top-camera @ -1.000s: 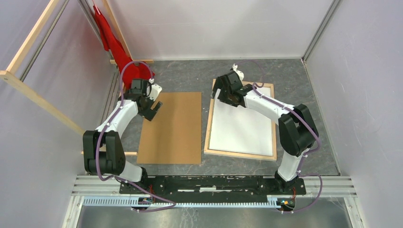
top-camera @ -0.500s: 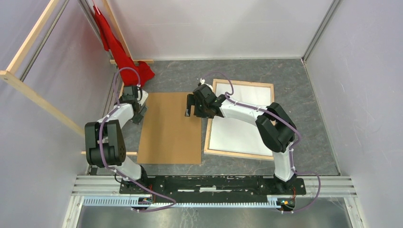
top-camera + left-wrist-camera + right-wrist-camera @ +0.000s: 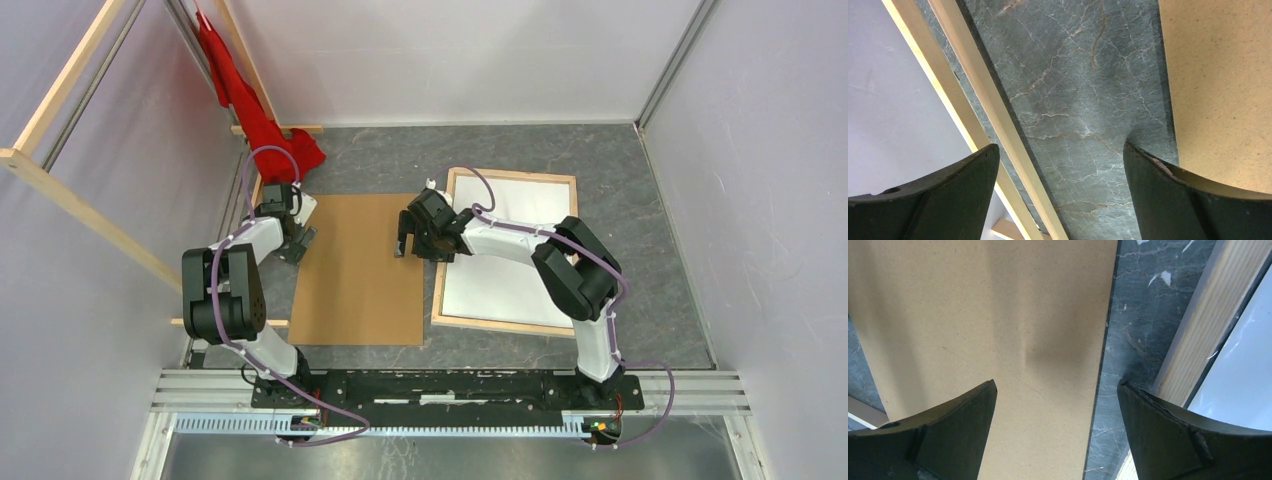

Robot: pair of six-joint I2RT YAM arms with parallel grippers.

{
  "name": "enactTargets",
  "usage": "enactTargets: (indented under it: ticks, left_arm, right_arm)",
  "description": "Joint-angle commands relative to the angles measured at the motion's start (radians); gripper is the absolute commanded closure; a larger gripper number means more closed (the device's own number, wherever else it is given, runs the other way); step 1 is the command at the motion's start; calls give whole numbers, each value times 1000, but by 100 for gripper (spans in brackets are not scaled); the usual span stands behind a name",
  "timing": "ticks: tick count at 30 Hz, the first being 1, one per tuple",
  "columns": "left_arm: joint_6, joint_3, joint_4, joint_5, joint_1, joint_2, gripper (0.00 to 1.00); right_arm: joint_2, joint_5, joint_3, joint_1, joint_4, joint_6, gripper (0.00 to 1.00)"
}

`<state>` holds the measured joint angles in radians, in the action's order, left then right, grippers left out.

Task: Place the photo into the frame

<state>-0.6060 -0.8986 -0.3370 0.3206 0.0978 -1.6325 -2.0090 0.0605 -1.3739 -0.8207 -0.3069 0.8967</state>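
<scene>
My right gripper will tilt and rise next, tipping up the edge of the backing board (image 3: 360, 270) by the frame, and then it will close.
The frame (image 3: 505, 324) lies flat at the right with its pale wood face up. Inside it lies the photo (image 3: 500, 285), plain white back up. In the right wrist view a wood rail of the frame (image 3: 1198, 355) and the white photo (image 3: 1248, 375) show at the right. My right gripper (image 3: 403, 243) (image 3: 1057, 382) stands open over the right edge of the brown backing board (image 3: 360, 270) (image 3: 998, 315), just left of the frame. My left gripper (image 3: 293, 245) (image 3: 1059, 145) is open and empty, low at the board's left edge (image 3: 1218, 85).
A red cloth (image 3: 250, 100) hangs in the far left corner. Long pale wooden beams (image 3: 80, 200) (image 3: 993, 100) run along the left wall, close to my left gripper. White walls enclose the grey marbled table (image 3: 620, 180) on three sides.
My right arm swung left from the frame's far left corner to the board's right edge. My left gripper moved from above the board's far left part out to its left edge. Both stayed open.
</scene>
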Motion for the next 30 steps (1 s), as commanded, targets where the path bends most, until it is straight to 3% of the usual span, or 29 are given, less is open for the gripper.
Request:
enactTargets:
  ticks: [1,5,10,19,30]
  left_arm:
    - [57,7,-6,-84,-5,-24,0]
    - [69,7,-8,-98,-14,-35,0]
    - [104,12,-19,-118,-41,-80,1]
    - [111,21,-59,-210,-60,-84,3]
    - [100,32,-65,-250,-75,-86,3]
  right_arm:
    - [-42,15,-3,-16,-43,37,2]
    - [-69,-12,-13,-27,-51,71,2]
    - [-48,-108,32,-27,58,124,2]
    - [117,-286,205,-3,455,241,5]
    - [346,-401,430,-4,927,381,14]
